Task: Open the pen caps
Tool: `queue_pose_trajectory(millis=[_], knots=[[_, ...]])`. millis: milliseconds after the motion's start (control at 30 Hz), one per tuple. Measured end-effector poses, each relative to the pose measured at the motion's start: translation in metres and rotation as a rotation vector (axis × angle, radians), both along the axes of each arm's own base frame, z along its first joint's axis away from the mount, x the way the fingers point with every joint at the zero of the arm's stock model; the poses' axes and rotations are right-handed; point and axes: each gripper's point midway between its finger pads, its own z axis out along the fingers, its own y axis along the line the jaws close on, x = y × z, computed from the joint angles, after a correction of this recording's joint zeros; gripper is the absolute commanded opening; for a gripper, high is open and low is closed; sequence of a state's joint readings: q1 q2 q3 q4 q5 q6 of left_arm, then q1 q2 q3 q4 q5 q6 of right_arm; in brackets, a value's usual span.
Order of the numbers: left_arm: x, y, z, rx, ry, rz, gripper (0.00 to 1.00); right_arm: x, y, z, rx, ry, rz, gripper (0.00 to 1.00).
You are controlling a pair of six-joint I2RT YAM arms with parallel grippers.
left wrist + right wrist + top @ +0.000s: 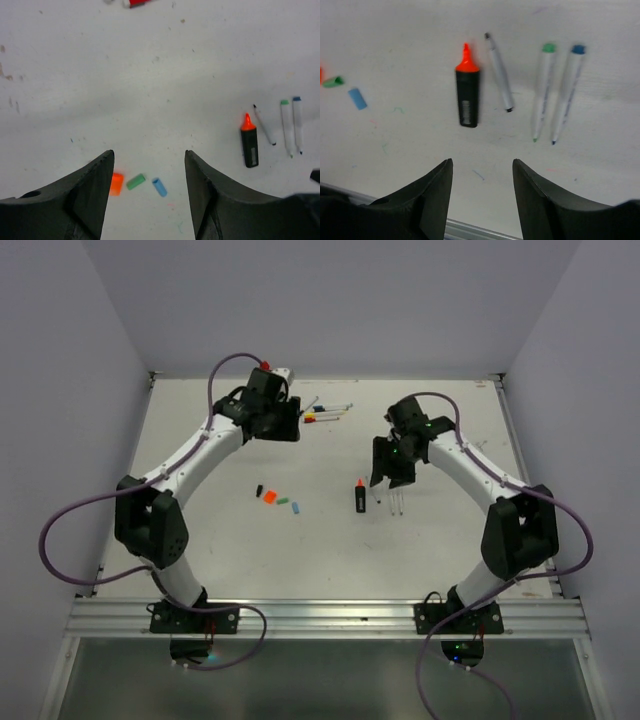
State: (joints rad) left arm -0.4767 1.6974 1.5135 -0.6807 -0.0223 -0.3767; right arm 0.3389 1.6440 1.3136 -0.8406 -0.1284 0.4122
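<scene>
The left gripper moves outward and down onto the near end of the white pen (304,410) next, because it lies nearest among the capped pens at the back.
Four loose pen caps lie in a row mid-table: black (258,490), orange (269,496), green (283,501) and blue (296,507). The left wrist view shows the orange cap (116,183), green cap (135,181) and blue cap (159,186). The uncapped black highlighter (359,496) lies beside three uncapped thin pens (397,502). In the right wrist view the highlighter (467,90) lies left of the black-tipped (499,72), green-ended (542,90) and blue-ended (568,92) pens. Several capped pens (325,412) lie at the back. My left gripper (149,154) hovers open and empty near them. My right gripper (482,162) hovers open and empty above the uncapped pens.
A red pen end (137,2) shows at the top edge of the left wrist view. The table's metal front rail (320,618) runs along the near edge. Grey walls stand on three sides.
</scene>
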Motion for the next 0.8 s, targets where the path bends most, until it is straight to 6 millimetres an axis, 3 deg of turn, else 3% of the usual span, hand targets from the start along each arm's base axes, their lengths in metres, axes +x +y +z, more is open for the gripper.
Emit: queue_pose_trajectory(millis=[133, 200, 400, 667, 800], knots=[[0.052, 0.016, 0.006, 0.009, -0.065, 0.026, 0.59, -0.036, 0.047, 0.013, 0.064, 0.027, 0.119, 0.55], [0.075, 0.023, 0.0, 0.024, -0.089, 0.016, 0.57, -0.049, 0.056, 0.021, 0.101, 0.03, 0.141, 0.55], [0.123, 0.012, -0.026, 0.062, -0.174, -0.107, 0.57, -0.061, 0.047, 0.051, 0.145, -0.016, 0.123, 0.54], [0.183, -0.007, -0.068, 0.115, -0.272, -0.234, 0.57, -0.071, 0.042, 0.053, 0.136, 0.012, 0.099, 0.54], [0.198, -0.004, -0.089, 0.12, -0.273, -0.238, 0.58, -0.072, 0.041, 0.06, 0.15, -0.006, 0.082, 0.54]])
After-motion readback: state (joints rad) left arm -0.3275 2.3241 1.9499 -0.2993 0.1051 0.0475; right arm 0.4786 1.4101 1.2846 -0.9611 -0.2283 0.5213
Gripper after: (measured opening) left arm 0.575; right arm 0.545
